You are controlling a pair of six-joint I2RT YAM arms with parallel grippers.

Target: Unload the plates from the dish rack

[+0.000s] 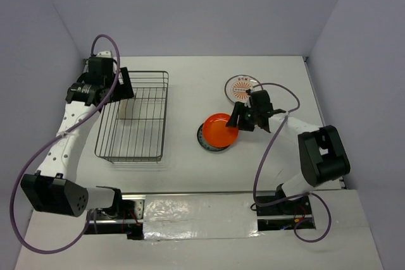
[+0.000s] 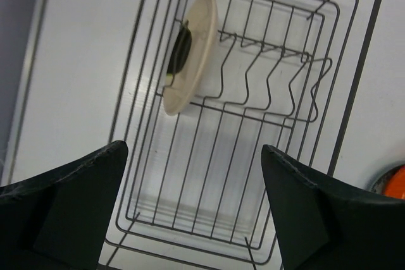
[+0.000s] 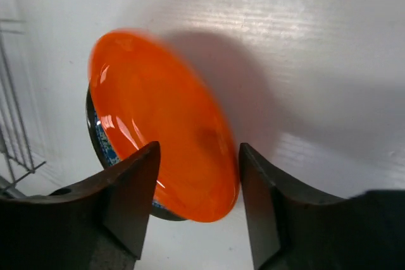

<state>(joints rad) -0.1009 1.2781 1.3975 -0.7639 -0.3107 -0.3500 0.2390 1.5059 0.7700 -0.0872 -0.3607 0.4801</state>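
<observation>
My left gripper moves down and outward next, to get its fingers to straddle the near rim (image 1: 126, 116) (image 2: 178, 104) of the cream-tan plate.
The dish rack (image 1: 163, 118) lies at the left, with one cream-tan plate (image 1: 126, 110) standing on edge between its dividers. My left gripper (image 1: 126, 86) hovers open over the rack's far end; in the left wrist view the cream-tan plate (image 2: 196, 49) and the rack (image 2: 354, 80) lie beyond the left gripper (image 2: 193, 150). At centre, an orange plate (image 1: 218, 129) leans tilted on a teal patterned plate (image 1: 205, 143). My right gripper (image 1: 235, 118) is open at the orange plate's right rim. In the right wrist view the orange plate (image 3: 152, 105) shows between the spread fingers of the right gripper (image 3: 199, 147), over the teal plate (image 3: 101, 140).
A white plate with an orange sunburst (image 1: 242, 85) lies flat behind the right gripper. The rack's wire corner (image 3: 16, 124) shows at the left of the right wrist view. White walls close in the table on the left, back and right.
</observation>
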